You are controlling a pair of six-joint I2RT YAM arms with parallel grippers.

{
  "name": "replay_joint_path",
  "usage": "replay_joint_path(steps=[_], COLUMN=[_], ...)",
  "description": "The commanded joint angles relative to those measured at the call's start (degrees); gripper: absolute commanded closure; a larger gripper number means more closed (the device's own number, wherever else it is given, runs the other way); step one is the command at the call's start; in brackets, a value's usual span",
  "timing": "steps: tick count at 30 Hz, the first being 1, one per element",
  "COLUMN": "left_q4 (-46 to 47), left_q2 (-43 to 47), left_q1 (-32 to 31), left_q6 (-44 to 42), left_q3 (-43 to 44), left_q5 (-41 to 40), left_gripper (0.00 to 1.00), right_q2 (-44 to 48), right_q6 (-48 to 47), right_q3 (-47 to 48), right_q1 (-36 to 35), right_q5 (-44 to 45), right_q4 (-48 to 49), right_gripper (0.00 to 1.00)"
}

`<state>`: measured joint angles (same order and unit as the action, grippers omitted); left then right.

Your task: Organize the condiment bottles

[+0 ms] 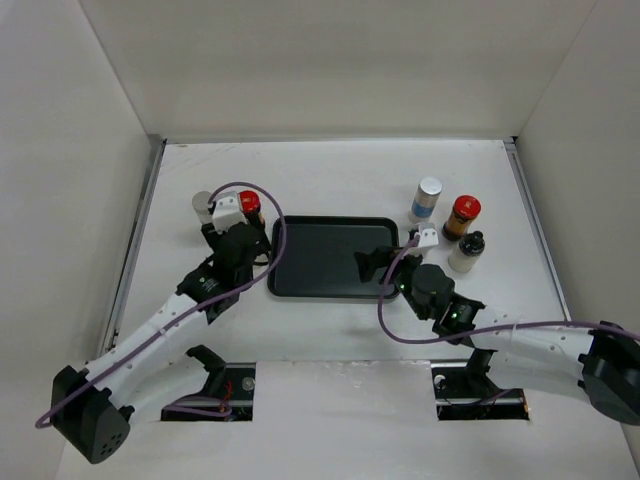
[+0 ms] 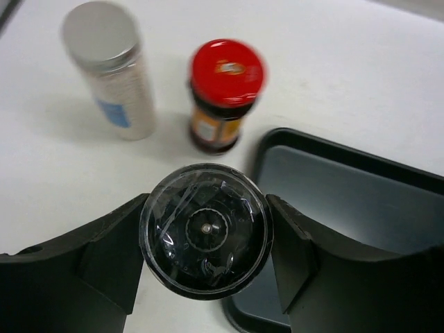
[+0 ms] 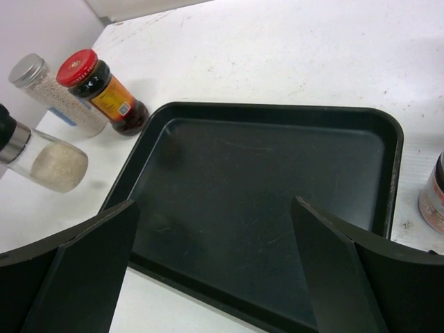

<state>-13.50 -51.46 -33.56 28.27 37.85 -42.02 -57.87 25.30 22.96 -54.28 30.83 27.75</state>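
The left gripper will next move right in the top view, then down over the tray's corner by the red-lidded jar point(image 1: 293, 233) point(image 2: 295, 163) to let go of the black-capped bottle, because that corner is empty.
My left gripper point(image 2: 205, 232) point(image 1: 240, 243) is shut on the black-capped bottle point(image 2: 205, 229), holding it by the cap beside the black tray's left edge point(image 2: 258, 161). The top view hides that bottle under the gripper. In the right wrist view it shows with white grains inside point(image 3: 52, 163). A white silver-capped cylinder point(image 1: 203, 204) point(image 2: 114, 66) and a red-lidded dark jar point(image 1: 250, 206) point(image 2: 223, 90) stand just beyond it. My right gripper point(image 1: 375, 268) point(image 3: 214, 208) is open and empty over the tray's right part.
The tray point(image 1: 330, 285) lies in the middle of the table. To its right stand a white silver-capped cylinder point(image 1: 427, 198), a red-lidded jar point(image 1: 462, 215) and a small black-capped bottle point(image 1: 467, 250). Part of a bottle point(image 3: 433, 201) shows beside the tray's edge.
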Motion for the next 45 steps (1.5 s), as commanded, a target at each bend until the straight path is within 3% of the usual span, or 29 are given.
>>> replay_joint_path(steps=[1, 5, 13, 19, 25, 27, 31, 33, 40, 45], left_q4=[4.96, 12.42, 24.12, 26.33, 26.5, 26.59, 26.68, 26.86, 24.49, 16.41], left_q2=[-2.92, -11.88, -25.96, -33.17, -37.92, -38.45, -35.91, -32.93, -20.18, -19.99], left_q1=[-4.53, -7.7, -4.63, -2.87, -2.08, -1.99, -2.69, -2.95, 0.55, 7.93], left_q6=[0.29, -1.02, -4.28, -4.19, -4.37, -4.37, -4.37, -4.54, -4.81, -3.66], left_q3=[6.27, 9.43, 14.89, 17.0, 17.61, 17.53, 16.56, 15.86, 13.05, 14.18], left_q5=[-2.72, -1.93, 5.89, 9.24, 10.11, 10.12, 9.41, 9.06, 6.77, 10.19], left_gripper=[0.62, 0.62, 0.62, 0.61, 0.54, 0.48, 0.18, 0.1, 0.08, 0.08], right_q2=[-0.4, 0.38, 1.96, 1.88, 1.0, 1.26, 1.44, 0.83, -0.05, 0.04], right_q6=[1.15, 1.6, 2.03, 1.95, 2.04, 2.21, 2.21, 2.21, 2.47, 2.65], right_q3=[-0.37, -0.81, -1.86, -2.31, -2.22, -2.66, -2.75, -2.75, -2.57, -2.48], right_q1=[1.32, 1.5, 3.17, 3.35, 3.53, 3.61, 3.7, 3.97, 3.97, 3.96], right_q5=[-1.03, -1.04, -1.04, -1.39, -1.47, -1.3, -1.47, -1.47, -1.47, -2.0], right_q4=[4.24, 4.24, 4.94, 6.0, 6.26, 6.79, 6.97, 7.15, 7.15, 7.15], right_gripper=[0.03, 0.04, 0.03, 0.03, 0.02, 0.02, 0.02, 0.01, 0.0, 0.0])
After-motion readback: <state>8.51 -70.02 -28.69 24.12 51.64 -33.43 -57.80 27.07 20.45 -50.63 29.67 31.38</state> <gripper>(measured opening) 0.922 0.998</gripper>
